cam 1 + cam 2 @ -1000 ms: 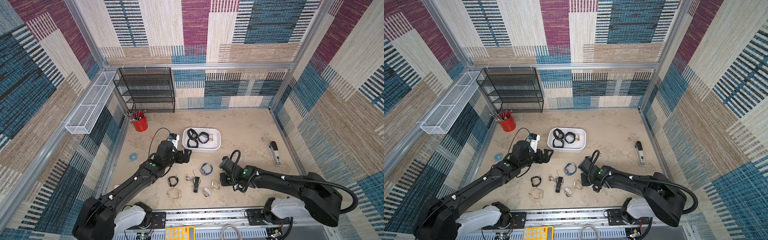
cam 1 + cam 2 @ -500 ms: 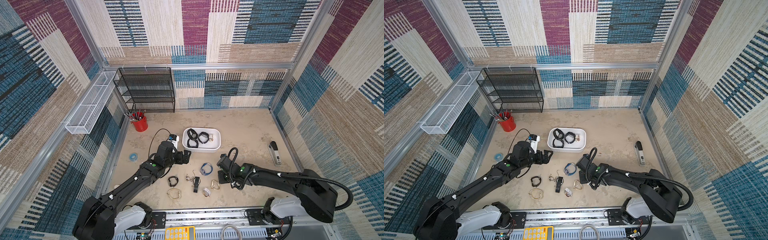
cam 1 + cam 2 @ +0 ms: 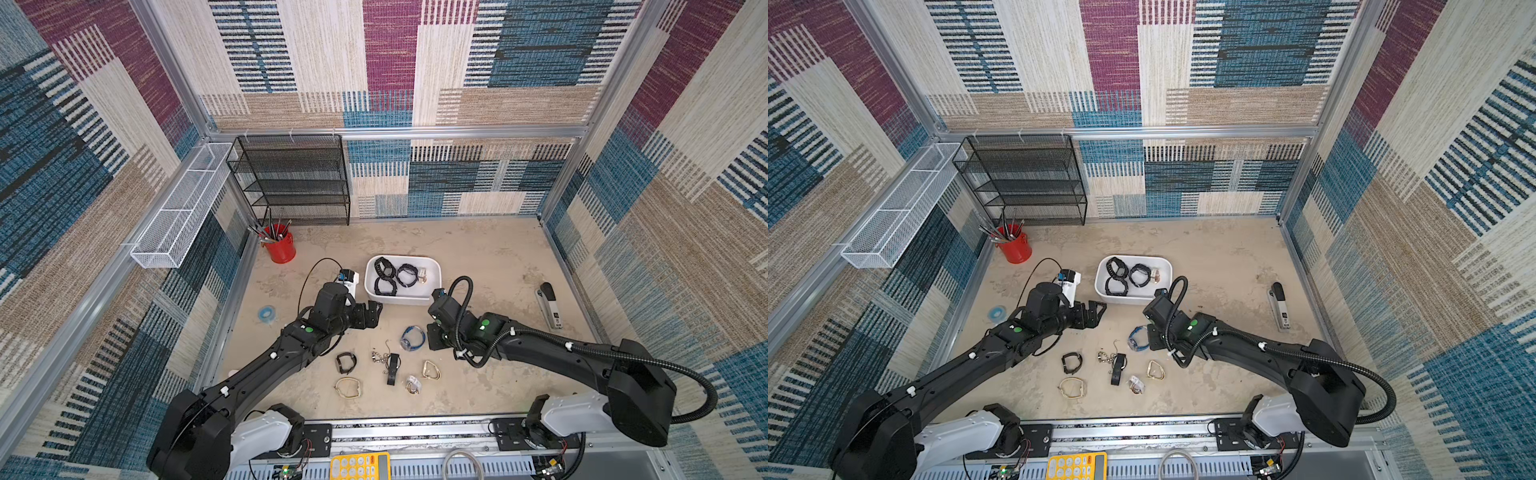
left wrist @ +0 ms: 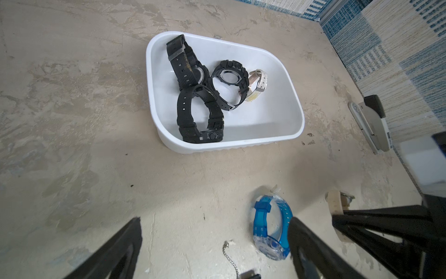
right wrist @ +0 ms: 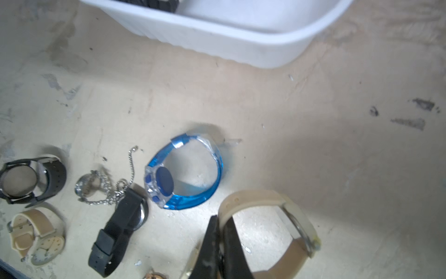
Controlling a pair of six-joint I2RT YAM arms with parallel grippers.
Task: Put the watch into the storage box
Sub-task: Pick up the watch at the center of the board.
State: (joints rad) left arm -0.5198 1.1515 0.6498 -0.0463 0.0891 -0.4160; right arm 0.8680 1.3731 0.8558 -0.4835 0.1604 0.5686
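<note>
Next, my right gripper will carry the beige watch's strap over the box's near rim, then lower and release it where the box's bare bottom by the pale watch lies outward of the gripper.
The white storage box (image 3: pixel 433 286) (image 3: pixel 1100 286) (image 4: pixel 298 113) (image 5: pixel 241 46) sits mid-table and holds three black watches and a pale one. My right gripper (image 5: pixel 220 221) (image 3: pixel 434 337) is shut on the strap of a beige watch (image 5: pixel 277 207) just in front of the box's near right corner. The top views hide that watch under the gripper. A clear blue watch (image 3: pixel 412 337) (image 3: pixel 1138 338) (image 4: pixel 270 229) (image 5: pixel 193 174) lies on the table beside it. My left gripper (image 4: pixel 216 219) (image 3: pixel 374 311) hangs open and empty left of the box.
Several more watches and a chain lie in front: black (image 3: pixel 346 362), black-strapped (image 3: pixel 392 368), gold (image 3: pixel 348 387), beige (image 3: pixel 431 370). A stapler (image 3: pixel 550 305) is at the right, blue tape (image 3: pixel 266 313) and a red cup (image 3: pixel 280 247) at the left, a black shelf (image 3: pixel 295 178) behind.
My right gripper has shut on the beige watch's strap and shifted left and towards the box. The left arm has stayed put, open.
</note>
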